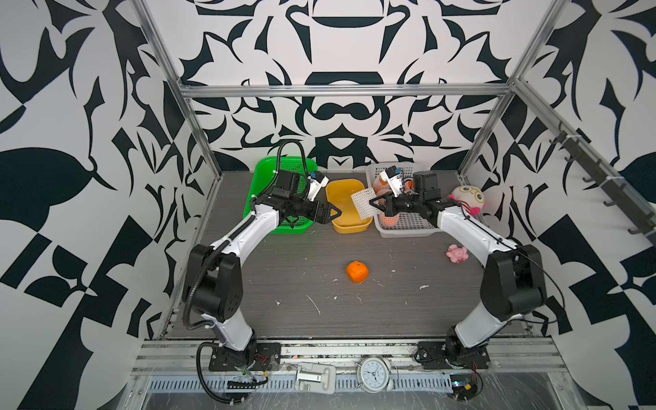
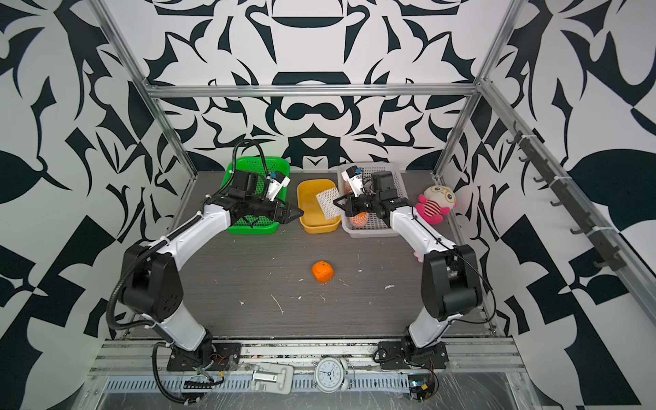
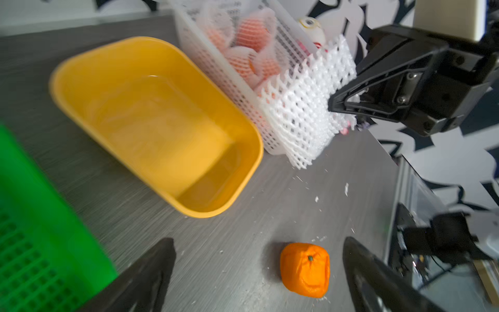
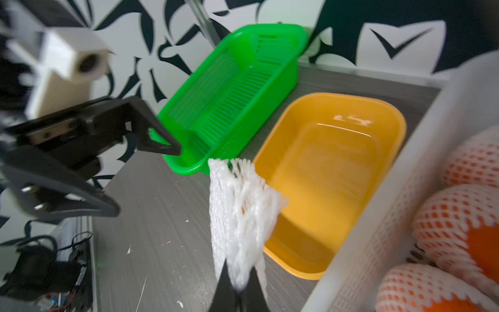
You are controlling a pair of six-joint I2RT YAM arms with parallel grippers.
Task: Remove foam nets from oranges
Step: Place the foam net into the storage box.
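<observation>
I will next move my right gripper over the yellow tub's bottom, tip its fingers down and lower to release the white foam net (image 1: pixel 364 203), as it hangs flattened and empty.
My right gripper (image 4: pixel 237 286) is shut on the edge of a white foam net (image 4: pixel 240 213), which hangs flattened and empty over the near right part of the yellow tub (image 1: pixel 349 227). The net (image 1: pixel 364 203) also shows in a top view. One bare orange (image 1: pixel 357 272) lies on the table's middle, below my left gripper (image 3: pixel 258 240), which stands wide open and empty by the tub's left side (image 1: pixel 332 214). Several oranges in foam nets (image 4: pixel 459 210) lie in the white basket (image 1: pixel 408 227).
A green basket (image 1: pixel 262 177) stands at the back left behind the left arm. A plush toy (image 1: pixel 468 198) and a small pink thing (image 1: pixel 457 252) lie at the right. White foam crumbs dot the table. A clock (image 1: pixel 373 372) sits on the front rail.
</observation>
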